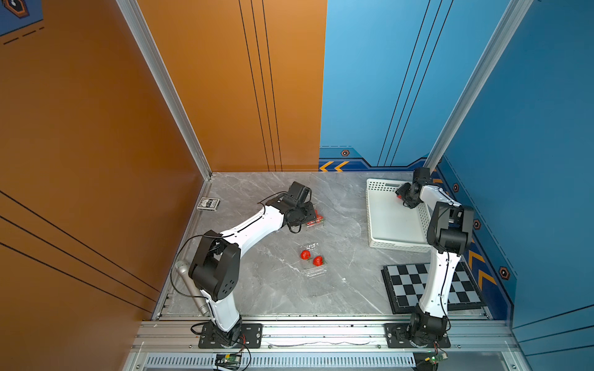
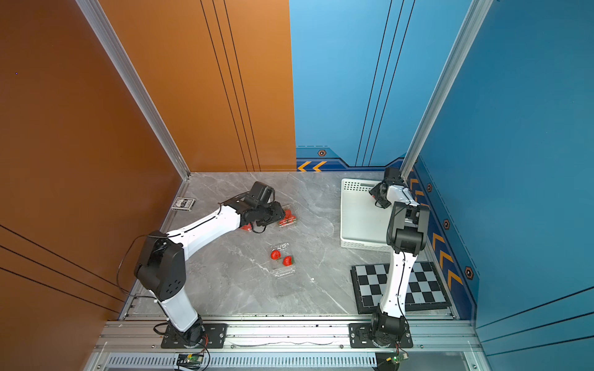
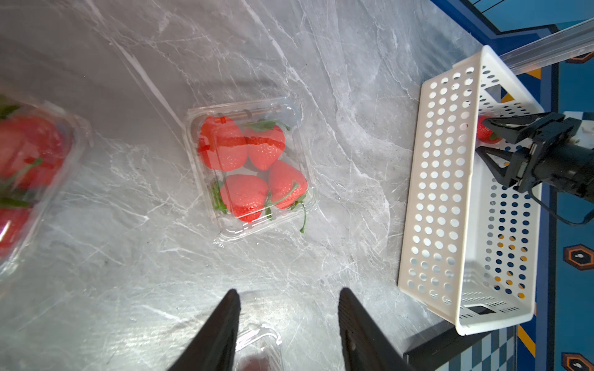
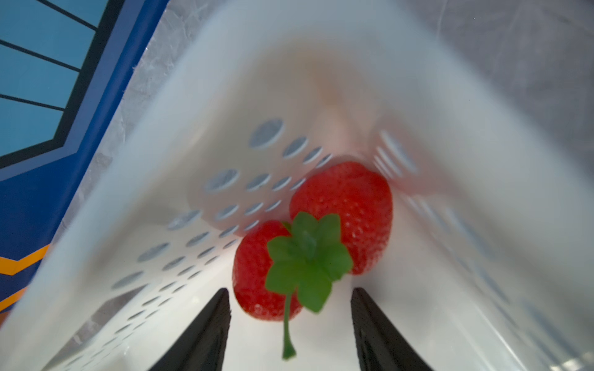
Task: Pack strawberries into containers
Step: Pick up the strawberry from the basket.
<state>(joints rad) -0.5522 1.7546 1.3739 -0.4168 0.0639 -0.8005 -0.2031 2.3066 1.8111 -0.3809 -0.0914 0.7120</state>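
The green-capped strawberry's red body (image 1: pixel 400 196) (image 4: pixel 262 275) is nearer my fingers than the other strawberry, so my right gripper will reach outward inside the basket next until its fingers are on either side of it.
A shut clear container (image 3: pixel 250 167) holding several strawberries lies on the marble just ahead of my left gripper (image 3: pixel 289 290), which hovers open and empty. It shows in both top views (image 1: pixel 315 220) (image 2: pixel 287 219). A second filled container (image 3: pixel 29 160) lies beside it, partly under the arm. An open container (image 1: pixel 313 261) at mid-table holds two strawberries (image 1: pixel 305 254) (image 1: pixel 318 260). My right gripper (image 4: pixel 289 290) is open inside the white basket's (image 1: pixel 385 225) far corner. One strawberry (image 4: pixel 257 273) with a green cap lies just at its fingertips, untouched, and another strawberry (image 4: pixel 353 205) behind it.
A card box (image 1: pixel 208 203) lies at the rear left by the wall. A chessboard (image 1: pixel 463 289) sits at the front right under the right arm. A grey microphone (image 1: pixel 189 286) lies along the left edge. Walls close in on three sides.
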